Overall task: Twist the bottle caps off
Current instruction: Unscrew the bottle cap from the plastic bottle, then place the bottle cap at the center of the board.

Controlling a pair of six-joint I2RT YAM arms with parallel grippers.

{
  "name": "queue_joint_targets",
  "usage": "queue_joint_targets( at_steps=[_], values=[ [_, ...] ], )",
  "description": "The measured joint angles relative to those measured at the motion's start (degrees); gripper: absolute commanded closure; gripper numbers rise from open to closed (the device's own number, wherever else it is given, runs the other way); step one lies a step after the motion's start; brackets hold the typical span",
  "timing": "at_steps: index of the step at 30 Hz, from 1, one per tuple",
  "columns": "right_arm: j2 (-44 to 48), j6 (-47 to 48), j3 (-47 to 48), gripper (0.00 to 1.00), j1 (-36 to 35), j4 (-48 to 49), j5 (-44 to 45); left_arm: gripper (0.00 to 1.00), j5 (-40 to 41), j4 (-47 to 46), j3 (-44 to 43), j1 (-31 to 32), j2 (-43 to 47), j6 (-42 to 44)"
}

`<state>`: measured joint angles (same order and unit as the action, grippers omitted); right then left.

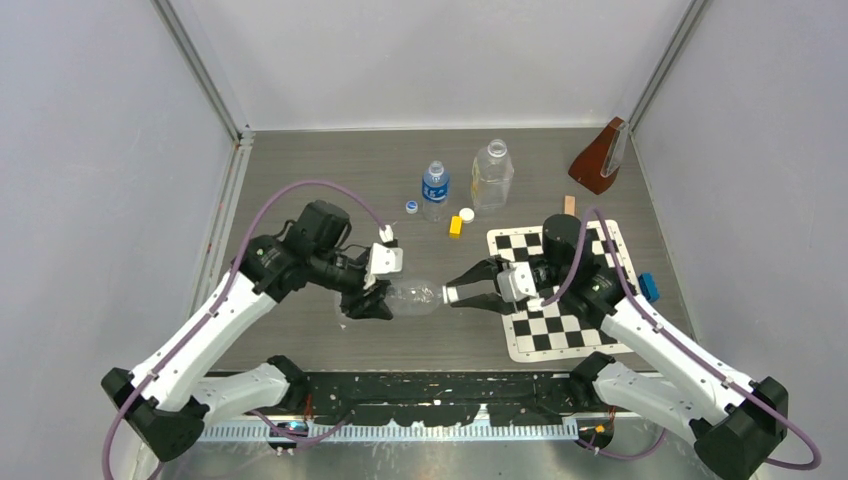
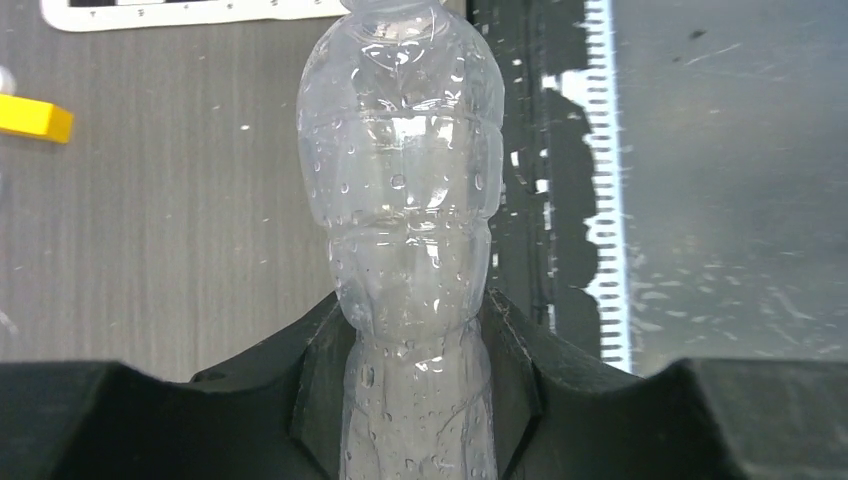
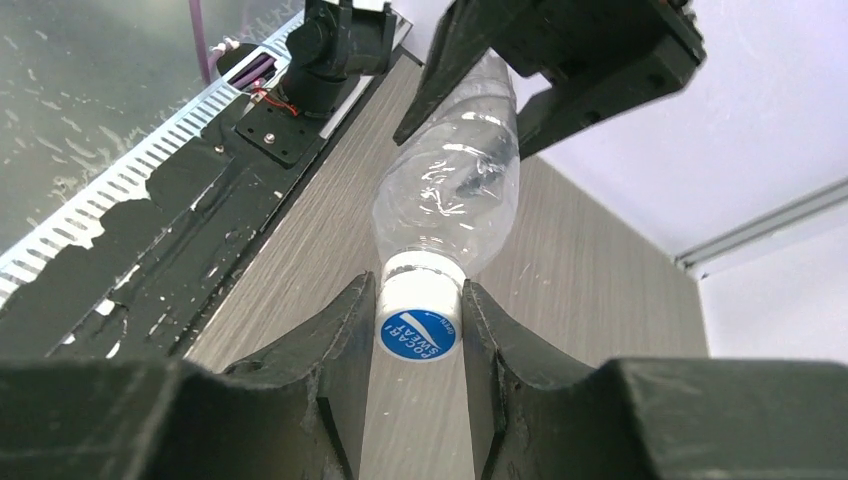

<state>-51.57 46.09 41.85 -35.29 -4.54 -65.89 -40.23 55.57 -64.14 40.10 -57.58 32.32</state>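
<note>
Next, I twist off the cap in my right gripper, lower it outward onto bare tabletop short of the yellow block [image 1: 454, 266] and release, as that lies below.
A slim unlabelled clear bottle [image 1: 412, 297] is held lying level above the table between both arms. My left gripper [image 1: 372, 300] is shut on its lower body [image 2: 405, 170], the fingers [image 2: 520, 370] pressing the waist from both sides. My right gripper [image 1: 452, 295] is shut on its white cap [image 3: 420, 310], which has a blue printed top. A small blue-labelled bottle [image 1: 435, 188] and a wider bottle [image 1: 492, 175] stand upright at the back. Beside them two loose caps lie on the table, one bluish [image 1: 411, 207] and one white [image 1: 466, 214].
A yellow block [image 1: 456, 226] lies near the loose caps. A checkerboard mat [image 1: 560, 290] sits under my right arm, with a blue block [image 1: 649, 287] at its right edge. A brown wedge-shaped object [image 1: 598, 158] and a small wooden piece [image 1: 569, 204] stand at the back right.
</note>
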Motion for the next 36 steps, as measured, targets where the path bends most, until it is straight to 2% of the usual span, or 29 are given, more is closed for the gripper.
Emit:
queue_joint_targets(
  at_steps=[5,9,12,15,16,21,25,28,31,36],
  values=[
    [2.3,4.1,0.6,1.0,0.6,-2.3,-1.6,0.99,-9.3,9.7,-5.1,-4.0,-4.6,3.2],
    [3.3,5.3,0.6,1.0,1.6,-4.6,-0.6,1.0,-16.6,15.6,-7.2,-4.0,-5.9,5.7],
    [3.8,5.5,0.6,1.0,1.7,-4.9,0.4,1.0,-18.8,17.0,-7.7,-4.1,-7.1,6.1],
    [4.5,2.8,-0.5,0.99,1.7,-1.8,2.5,1.0,-16.1,14.5,-6.6,-4.2,-7.0,3.8],
    [4.9,0.6,-1.6,0.99,1.7,0.5,3.7,1.0,-14.2,12.6,-5.5,-4.2,-6.1,2.4],
    [4.1,-14.4,-6.7,1.0,1.7,11.0,12.9,1.0,8.3,-9.2,9.5,-4.5,7.4,-8.4],
    [-1.6,-28.5,-6.1,1.0,1.6,13.4,22.1,1.0,25.6,-29.6,22.6,-4.5,18.8,-17.4],
    [-8.3,-39.7,-4.2,1.0,0.9,12.3,29.9,1.0,34.9,-44.0,29.0,-4.5,21.2,-23.3],
    [-14.4,-51.5,-1.4,1.0,0.1,9.4,39.8,1.0,41.1,-56.0,33.3,-4.6,20.3,-28.5],
    [-27.3,-65.3,6.9,0.97,-0.3,0.7,53.5,1.0,45.3,-68.2,38.4,-4.6,20.4,-32.2]
  ],
)
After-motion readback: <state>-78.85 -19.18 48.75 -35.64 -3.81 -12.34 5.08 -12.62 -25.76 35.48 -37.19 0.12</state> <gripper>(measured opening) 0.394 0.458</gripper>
